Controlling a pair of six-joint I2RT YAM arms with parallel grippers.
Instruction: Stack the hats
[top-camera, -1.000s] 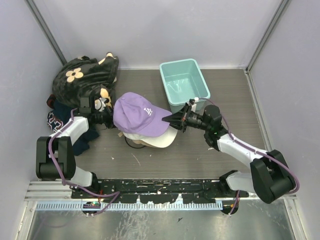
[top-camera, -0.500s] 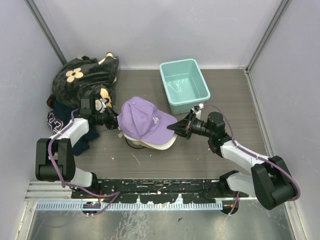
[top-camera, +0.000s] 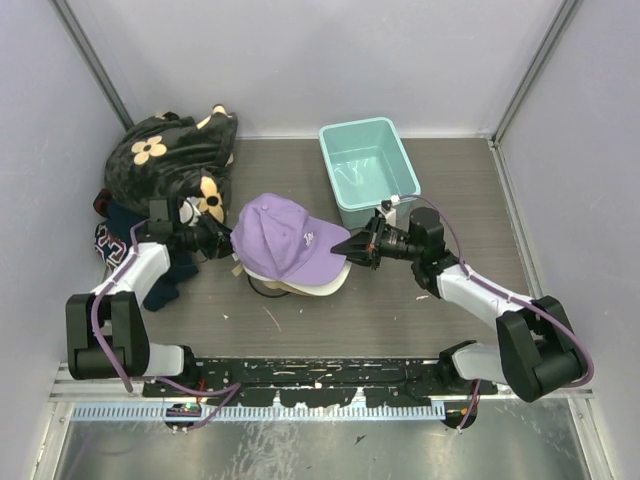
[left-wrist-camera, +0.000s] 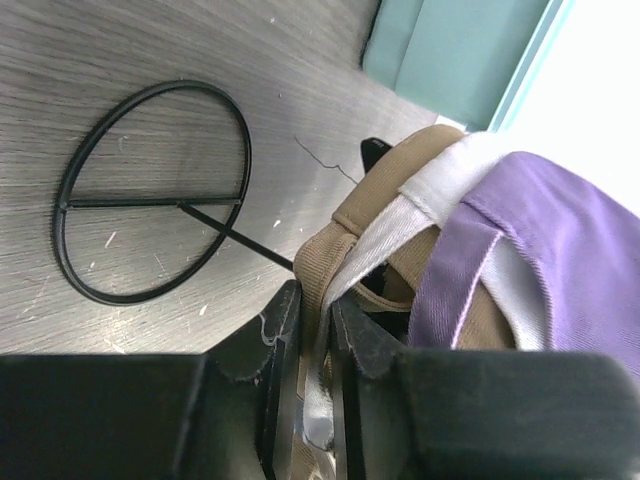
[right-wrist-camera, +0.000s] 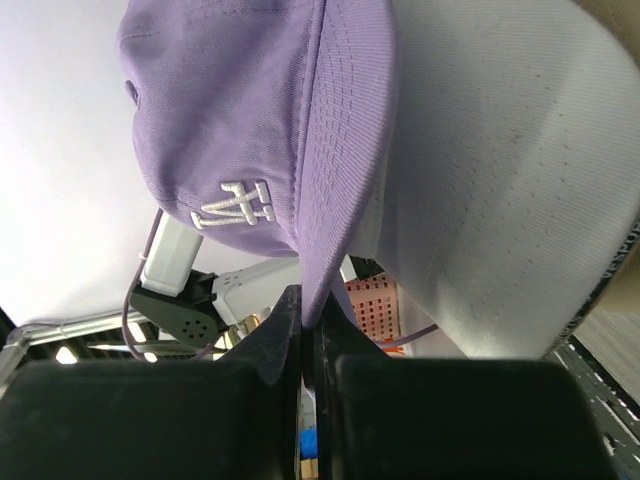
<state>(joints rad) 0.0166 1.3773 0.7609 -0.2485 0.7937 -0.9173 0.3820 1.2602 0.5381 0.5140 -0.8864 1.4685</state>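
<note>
I will lower my right gripper next, lay the held tip of the purple brim onto the white cap's brim (top-camera: 325, 286) (right-wrist-camera: 500, 170) and let go, because the purple brim is raised off the one below it.
The purple cap (top-camera: 285, 240) with a white logo lies on top of a pile of caps in the middle of the table. The white cap's (top-camera: 322, 288) brim and the tan cap (top-camera: 290, 288) show under it; the black cap is hidden. My right gripper (top-camera: 352, 246) is shut on the purple brim's tip (right-wrist-camera: 330, 250); the white brim (right-wrist-camera: 500, 170) lies beside it. My left gripper (top-camera: 222, 245) is shut on the tan and white back straps (left-wrist-camera: 325, 290) at the pile's left; the purple cap's back (left-wrist-camera: 540, 250) is just right of them.
A teal bin (top-camera: 368, 168) stands behind the right gripper. Black flowered fabric (top-camera: 170, 155) and dark navy clothing (top-camera: 125, 235) lie at the back left by the left arm. A black wire ring stand (left-wrist-camera: 150, 190) lies on the table under the pile.
The right gripper has lowered the purple cap onto the pile, and its brim now lies flatter and points right. The left arm has shifted slightly left, still holding the straps.
</note>
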